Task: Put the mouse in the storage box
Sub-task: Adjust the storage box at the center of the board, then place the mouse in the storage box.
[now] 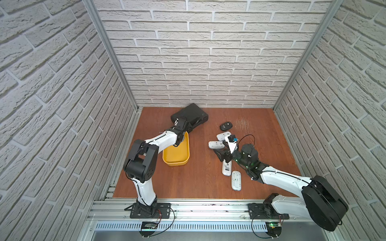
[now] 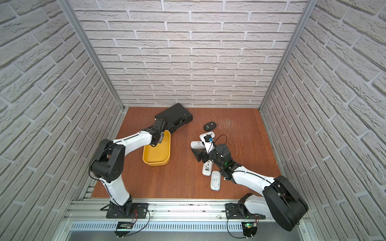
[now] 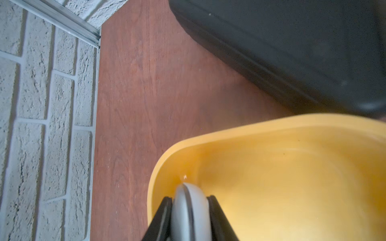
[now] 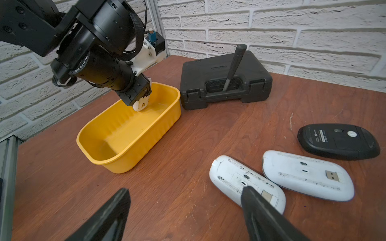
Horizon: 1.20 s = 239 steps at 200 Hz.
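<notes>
The robot needs to move its left gripper across over the bare yellow bottom at the box's far end [image 2: 166,140] [image 3: 277,180] and let go of the mouse, because that part of the bottom is beside it, away from the box's corner side.
My left gripper [image 3: 190,200] is shut on a white mouse [image 3: 191,210], held on edge between the jaws. It hangs inside the far end of the yellow storage box [image 3: 271,125], close to the corner wall. In the right wrist view the same mouse [image 4: 141,105] sticks out below the left gripper, over the box [image 4: 125,158]. My right gripper [image 4: 186,188] is open over bare table. One of its fingers [image 4: 257,204] overlaps a white mouse [image 4: 234,175] lying belly up. In both top views the box [image 1: 176,159] [image 2: 156,161] sits at centre left.
Several more mice lie right of centre: white ones [image 1: 216,144] [image 1: 236,180] [image 4: 307,175] and a black one [image 1: 226,126] [image 4: 338,141]. A black hard case [image 1: 189,115] [image 4: 225,81] with a tool standing up at its handle opening sits just behind the box. Brick walls close three sides.
</notes>
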Each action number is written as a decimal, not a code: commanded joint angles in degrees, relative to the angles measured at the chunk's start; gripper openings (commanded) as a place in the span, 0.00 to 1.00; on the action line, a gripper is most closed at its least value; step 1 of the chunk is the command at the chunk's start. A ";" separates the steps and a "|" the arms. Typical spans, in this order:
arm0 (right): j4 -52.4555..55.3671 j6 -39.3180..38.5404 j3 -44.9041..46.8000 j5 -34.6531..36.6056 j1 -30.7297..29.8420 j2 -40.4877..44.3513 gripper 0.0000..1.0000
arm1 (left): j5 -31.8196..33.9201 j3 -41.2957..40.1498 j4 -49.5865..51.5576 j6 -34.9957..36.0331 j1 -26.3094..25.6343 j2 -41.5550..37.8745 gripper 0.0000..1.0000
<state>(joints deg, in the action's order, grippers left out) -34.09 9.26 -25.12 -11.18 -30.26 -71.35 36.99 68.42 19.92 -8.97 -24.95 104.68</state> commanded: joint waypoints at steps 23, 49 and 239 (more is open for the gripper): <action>-2.58 0.25 -0.02 -0.86 0.14 0.16 0.87 | 4.72 6.49 0.86 2.08 -2.94 6.74 0.08; -1.62 -0.50 -0.10 -0.59 0.13 1.08 0.87 | 4.93 7.05 1.41 1.87 -3.11 7.92 0.30; 3.03 -0.16 -4.13 0.74 0.29 -0.98 0.87 | -10.88 7.60 10.81 -4.50 -3.83 -1.23 0.98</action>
<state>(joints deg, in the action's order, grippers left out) -30.74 9.04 -27.31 -10.98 -30.22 -71.81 27.59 74.87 28.60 -12.25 -28.64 106.61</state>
